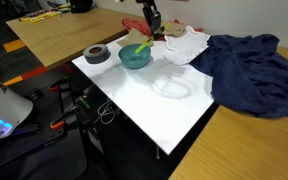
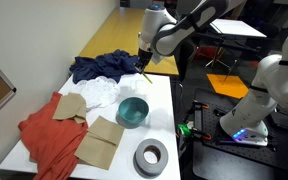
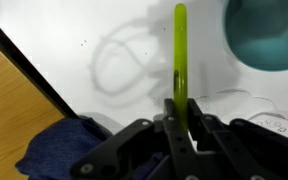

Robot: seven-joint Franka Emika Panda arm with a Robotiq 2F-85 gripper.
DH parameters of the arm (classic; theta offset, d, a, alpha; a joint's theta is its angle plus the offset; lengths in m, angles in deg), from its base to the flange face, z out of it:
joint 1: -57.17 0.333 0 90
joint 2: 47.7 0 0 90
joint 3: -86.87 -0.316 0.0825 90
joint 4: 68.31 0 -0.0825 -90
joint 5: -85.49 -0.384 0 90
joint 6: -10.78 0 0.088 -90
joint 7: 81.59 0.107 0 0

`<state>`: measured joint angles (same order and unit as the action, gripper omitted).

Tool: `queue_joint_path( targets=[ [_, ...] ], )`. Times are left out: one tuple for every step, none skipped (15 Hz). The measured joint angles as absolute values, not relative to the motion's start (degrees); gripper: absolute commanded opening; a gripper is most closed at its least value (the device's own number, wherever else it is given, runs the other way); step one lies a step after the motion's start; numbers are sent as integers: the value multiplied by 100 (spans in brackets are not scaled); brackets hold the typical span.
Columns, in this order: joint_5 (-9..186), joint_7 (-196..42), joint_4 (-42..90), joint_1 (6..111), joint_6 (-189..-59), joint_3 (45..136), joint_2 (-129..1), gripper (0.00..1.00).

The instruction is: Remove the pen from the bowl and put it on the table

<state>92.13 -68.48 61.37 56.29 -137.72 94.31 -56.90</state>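
Note:
Next, my gripper lowers the pen toward the white table beside the teal bowl (image 1: 135, 55), then opens there.
My gripper (image 3: 180, 122) is shut on the thin yellow-green pen (image 3: 180, 55), which sticks straight out from the jaws over the white table (image 3: 84, 60). The teal bowl (image 3: 269, 35) lies at the top right of the wrist view, apart from the pen. In both exterior views the gripper (image 1: 152, 32) (image 2: 144, 60) hangs above the table (image 1: 154, 105) (image 2: 164, 95), just beyond the bowl (image 1: 135, 55) (image 2: 133, 112). The pen (image 1: 143, 46) points down from the gripper near the bowl's rim.
A dark grey tape roll (image 1: 97, 55) (image 2: 150, 157) sits beside the bowl. A blue cloth (image 1: 249, 70) (image 2: 102, 67), white cloth (image 1: 184, 46) (image 2: 109, 95), red cloth (image 2: 46, 135) and brown paper (image 2: 104, 142) lie around. A tan wooden tabletop (image 1: 64, 30) adjoins the table.

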Motion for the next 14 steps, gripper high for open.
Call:
queue_joint_path(
  targets=[
    [9194,-6848,6195,5580,-13817,9432,-5732,4],
    [9185,-6848,6247,5537,-13893,9432,-5788,4],
    [9164,-6848,6298,5502,-13989,9432,-5854,4],
    [9119,-6848,6339,5473,-14080,9432,-5933,4],
    [9071,-6849,6372,5449,-14173,9432,-6029,4],
    [9033,-6849,6390,5432,-14243,9432,-6134,4],
    [8958,-6860,6400,5420,-14294,9432,-6248,4],
    [8859,-6878,6405,5412,-14333,9429,-6364,4],
    [8772,-6882,6406,5408,-14359,9423,-6473,4],
    [8688,-6883,6406,5405,-14388,9416,-6578,4],
    [8619,-6884,6406,5405,-14411,9410,-6677,4],
    [8570,-6884,6404,5405,-14419,9407,-6763,4],
    [8522,-6884,6402,5405,-14423,9405,-6842,4],
    [8491,-6884,6399,5405,-14425,9405,-6908,40]
  ],
)
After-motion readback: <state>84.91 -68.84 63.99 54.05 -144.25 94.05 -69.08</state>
